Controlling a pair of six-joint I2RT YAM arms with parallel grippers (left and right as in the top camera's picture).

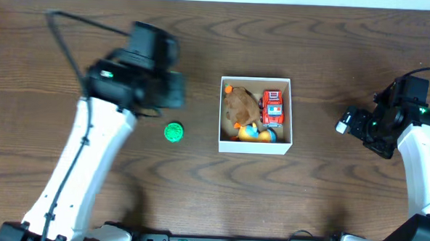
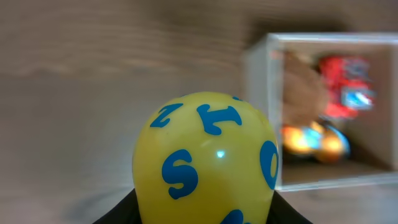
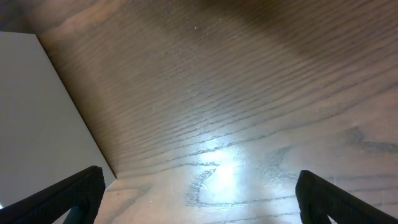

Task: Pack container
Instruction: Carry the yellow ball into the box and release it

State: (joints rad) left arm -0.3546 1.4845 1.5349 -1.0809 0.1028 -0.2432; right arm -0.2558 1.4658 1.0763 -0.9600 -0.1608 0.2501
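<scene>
My left gripper will next bring the yellow ball over the container's side and down into the container's near corner on the green toy's side [image 1: 229, 133] [image 2: 296, 167], where there is a gap.
The container [image 1: 221, 113] is a white-walled square box at the table's middle, holding a brown plush toy [image 1: 241, 106], a red toy car [image 1: 272, 107] and yellow-orange toys [image 1: 256, 133]. It shows at the right of the left wrist view [image 2: 261, 112]. My left gripper [image 1: 174, 90], left of the box, is shut on a yellow ball with blue letters [image 2: 208, 162], held above the table. A green round toy [image 1: 174, 132] lies on the table left of the box. My right gripper [image 3: 199, 199] is open and empty over bare wood, to the right of the box.
The container's white outer wall [image 3: 37, 112] fills the left of the right wrist view. Dark wooden table [image 1: 328, 198] all around. A black cable [image 1: 66, 34] loops at the back left.
</scene>
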